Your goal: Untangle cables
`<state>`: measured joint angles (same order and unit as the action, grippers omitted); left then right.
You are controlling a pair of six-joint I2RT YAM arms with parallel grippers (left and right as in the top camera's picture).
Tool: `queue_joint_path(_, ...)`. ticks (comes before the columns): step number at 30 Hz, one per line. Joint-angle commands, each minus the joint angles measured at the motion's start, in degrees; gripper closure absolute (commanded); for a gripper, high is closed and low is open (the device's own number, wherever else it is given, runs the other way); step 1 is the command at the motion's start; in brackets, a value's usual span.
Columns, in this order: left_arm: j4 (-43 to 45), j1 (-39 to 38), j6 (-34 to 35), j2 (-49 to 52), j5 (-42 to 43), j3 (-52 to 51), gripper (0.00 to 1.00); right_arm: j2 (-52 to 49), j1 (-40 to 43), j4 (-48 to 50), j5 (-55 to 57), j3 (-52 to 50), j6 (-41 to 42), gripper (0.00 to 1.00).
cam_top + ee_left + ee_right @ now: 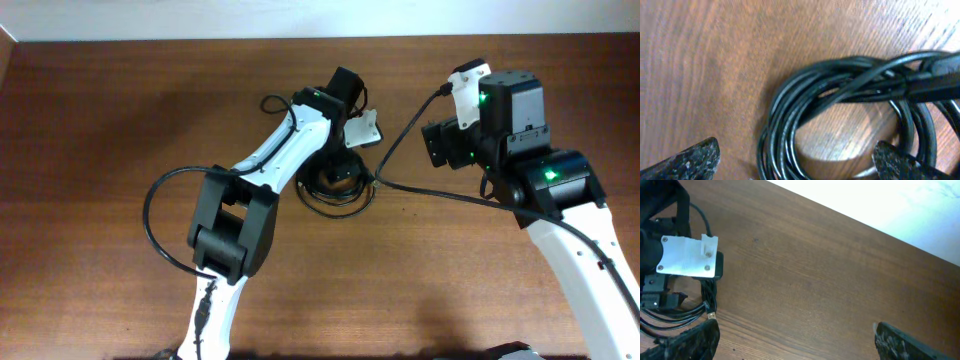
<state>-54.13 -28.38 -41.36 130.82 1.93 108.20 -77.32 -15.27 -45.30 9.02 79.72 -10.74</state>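
Note:
To close on the coil's bundled side, my left gripper will lower around those pieces of cable first.
A coil of tangled black cables [335, 188] lies on the brown table at mid-centre. My left gripper [340, 170] hangs right over it, open, its fingers either side of the coil's loops [805, 115]; a thicker cable end [935, 80] crosses the coil at the right. My right gripper [440, 145] is open and empty to the right of the coil, above bare wood [800, 335]. In the right wrist view the cables [705, 297] show at the left below the left arm's white camera bracket [687, 255], with a small metal plug end [712, 314].
The arms' own black cables loop beside them: one at the left [160, 225], one from the right wrist across the table toward the coil [420, 185]. The table's far edge meets a white wall [320, 18].

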Motion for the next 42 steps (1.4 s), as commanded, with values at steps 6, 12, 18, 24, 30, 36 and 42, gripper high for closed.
queue_joint_path(6,-0.2,1.6,-1.4,5.6,3.3,-0.2,0.06,0.4,-0.5,-0.6,0.7,1.1,0.0,0.02)
queue_joint_path(12,-0.4,1.6,-0.2,8.0,2.5,-0.2,0.98,0.4,-0.5,-0.6,0.7,1.1,0.0,0.02)
queue_joint_path(18,-0.8,1.6,3.3,7.9,1.9,1.0,1.00,0.4,-0.5,-0.5,0.7,1.1,0.0,0.02)
queue_joint_path(24,-7.9,1.6,6.5,7.1,2.0,10.6,1.00,0.4,-0.5,-0.5,0.7,1.1,0.0,0.02)
queue_joint_path(30,-20.5,1.6,8.9,2.5,1.7,30.2,1.00,0.4,-0.5,-0.4,0.7,1.1,0.0,0.02)
queue_joint_path(36,-31.6,1.6,13.8,-1.0,-3.5,48.1,1.00,0.2,-0.5,-0.4,-2.4,1.1,0.0,0.02)
queue_joint_path(42,-37.7,3.1,15.0,-4.0,-6.3,54.2,1.00,0.1,-0.5,-0.3,-8.4,1.1,0.0,0.02)
